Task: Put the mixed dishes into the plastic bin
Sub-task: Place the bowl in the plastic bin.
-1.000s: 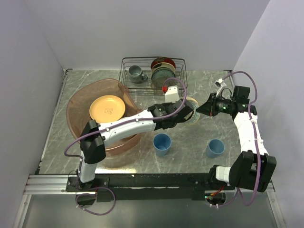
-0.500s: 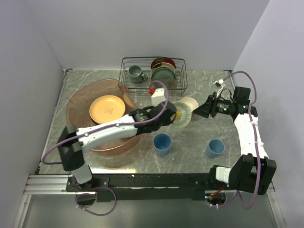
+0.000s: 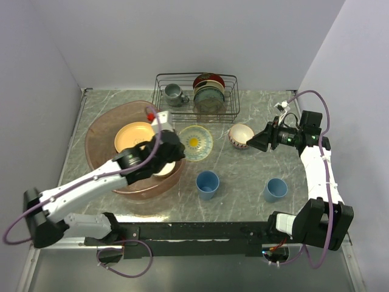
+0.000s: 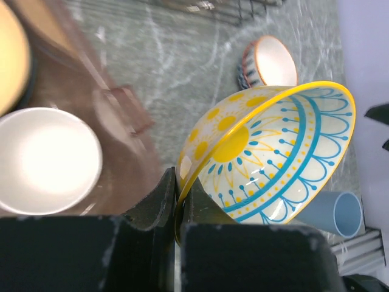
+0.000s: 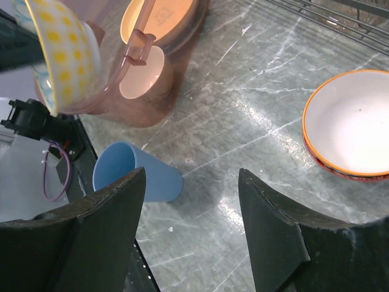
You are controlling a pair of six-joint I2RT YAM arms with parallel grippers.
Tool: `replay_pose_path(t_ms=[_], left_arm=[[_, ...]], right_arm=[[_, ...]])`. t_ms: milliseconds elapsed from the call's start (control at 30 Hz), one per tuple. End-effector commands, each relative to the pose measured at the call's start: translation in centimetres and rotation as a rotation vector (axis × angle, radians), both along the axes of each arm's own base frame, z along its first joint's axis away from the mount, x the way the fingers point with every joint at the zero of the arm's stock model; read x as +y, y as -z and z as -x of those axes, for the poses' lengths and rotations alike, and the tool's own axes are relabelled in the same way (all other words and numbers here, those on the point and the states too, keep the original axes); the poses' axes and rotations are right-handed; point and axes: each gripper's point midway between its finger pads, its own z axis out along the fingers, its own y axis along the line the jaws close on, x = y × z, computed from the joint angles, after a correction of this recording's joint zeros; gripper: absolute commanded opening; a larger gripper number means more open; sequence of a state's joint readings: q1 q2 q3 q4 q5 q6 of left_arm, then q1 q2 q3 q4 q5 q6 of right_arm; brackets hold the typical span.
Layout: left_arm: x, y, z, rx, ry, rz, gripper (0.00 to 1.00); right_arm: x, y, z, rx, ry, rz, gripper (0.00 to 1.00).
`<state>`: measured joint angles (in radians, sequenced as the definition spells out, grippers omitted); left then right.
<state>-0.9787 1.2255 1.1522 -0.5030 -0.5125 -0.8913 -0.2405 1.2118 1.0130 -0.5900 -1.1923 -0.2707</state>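
Note:
The left gripper goes left in the overhead view next, then down onto the cream bowl in the bin [image 4: 47,161], since the bowl lies open side up.
My left gripper [image 4: 179,194] is shut on the rim of a yellow-and-blue patterned bowl [image 4: 273,152], held tilted above the table just right of the plastic bin [image 3: 97,131]. In the overhead view that bowl [image 3: 196,142] hangs at the bin's right rim. A yellow-orange plate [image 3: 135,135] and a cream bowl [image 4: 45,159] lie in the bin. The red-patterned bowl [image 3: 241,135] sits upright on the table. My right gripper [image 5: 191,201] stands open just right of it, nothing between its fingers. Two light-blue cups [image 3: 207,184] [image 3: 275,189] stand near the front.
A black wire rack [image 3: 197,108] at the back holds a grey mug [image 3: 174,93] and upright dark plates [image 3: 208,91]. Walls close in the table on the left, back and right.
My left arm has swung left toward the bin with the yellow-and-blue bowl. My right gripper has opened and drawn back slightly; the red-patterned bowl now rests on the table.

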Motion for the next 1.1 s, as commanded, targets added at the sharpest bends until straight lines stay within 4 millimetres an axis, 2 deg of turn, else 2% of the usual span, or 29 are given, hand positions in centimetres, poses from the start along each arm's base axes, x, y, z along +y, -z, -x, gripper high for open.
replay_pose_path(t_ms=[0,67,100,300,500,767,1067], left_arm=[[4.0,-3.8,-0.7,-0.097,-0.089,0.105,0.01],[5.5,-3.2,-0.6,-0.094,-0.114,0.095,0.01],[6.7,-3.8,-0.7,-0.108,-0.137,0.107,0.01],[11.4,-2.0,-1.0,-0.089,-0.247,0.038,0.01],[14.4,0.2,-1.4,-0.044,-0.323,0.017,0.01],[15.8,3.2,-2.3,0.027,-0.356,0.002,0.01],[15.5,6.4,-2.9,0.107,-0.321,-0.005,0.02]], right_arm=[[-0.2,-0.9,-0.2,-0.068,-0.001,0.014,0.7],[-0.2,-0.8,-0.2,-0.065,0.0,0.014,0.7],[-0.2,-0.7,-0.3,-0.063,0.003,0.016,0.7],[-0.3,-0.5,-0.4,-0.06,0.008,0.02,0.7],[-0.4,-0.4,-0.5,-0.057,0.01,0.022,0.7],[-0.4,-0.2,-0.6,-0.051,0.013,0.026,0.7],[-0.5,0.1,-0.7,-0.041,0.016,0.03,0.7]])
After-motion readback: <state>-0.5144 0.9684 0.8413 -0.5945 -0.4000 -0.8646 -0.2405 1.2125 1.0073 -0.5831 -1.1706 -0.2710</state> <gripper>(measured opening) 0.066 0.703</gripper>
